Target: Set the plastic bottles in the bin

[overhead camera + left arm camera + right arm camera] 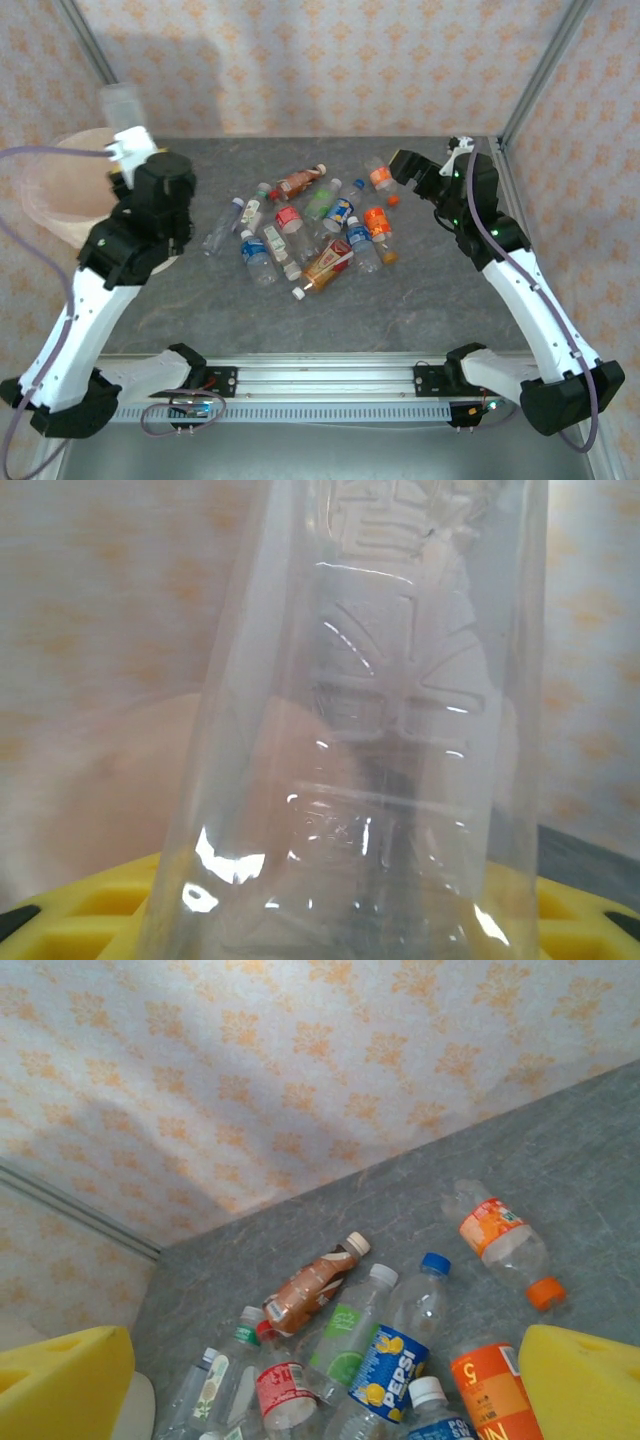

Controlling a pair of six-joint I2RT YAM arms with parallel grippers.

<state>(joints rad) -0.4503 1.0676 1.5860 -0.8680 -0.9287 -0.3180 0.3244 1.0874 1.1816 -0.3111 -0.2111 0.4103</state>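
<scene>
I will swing my left gripper over the bin's opening and tip down inside to release the clear bottle, which still points up above the bin's rim.
My left gripper is raised at the far left and shut on a clear, white-labelled plastic bottle that stands upright above the bin, a cream basket with a pinkish liner. In the left wrist view that bottle sits between my yellow fingers, with the bin blurred behind. Several plastic bottles lie in a heap mid-table. My right gripper hovers open over the heap's far right end. Below its gripper lie a Pepsi bottle, a brown one and an orange-labelled one.
Patterned walls close off the back and sides. A metal frame post rises at the back right corner. An orange cap and a white cap sit on their bottles. Bare grey table stretches in front.
</scene>
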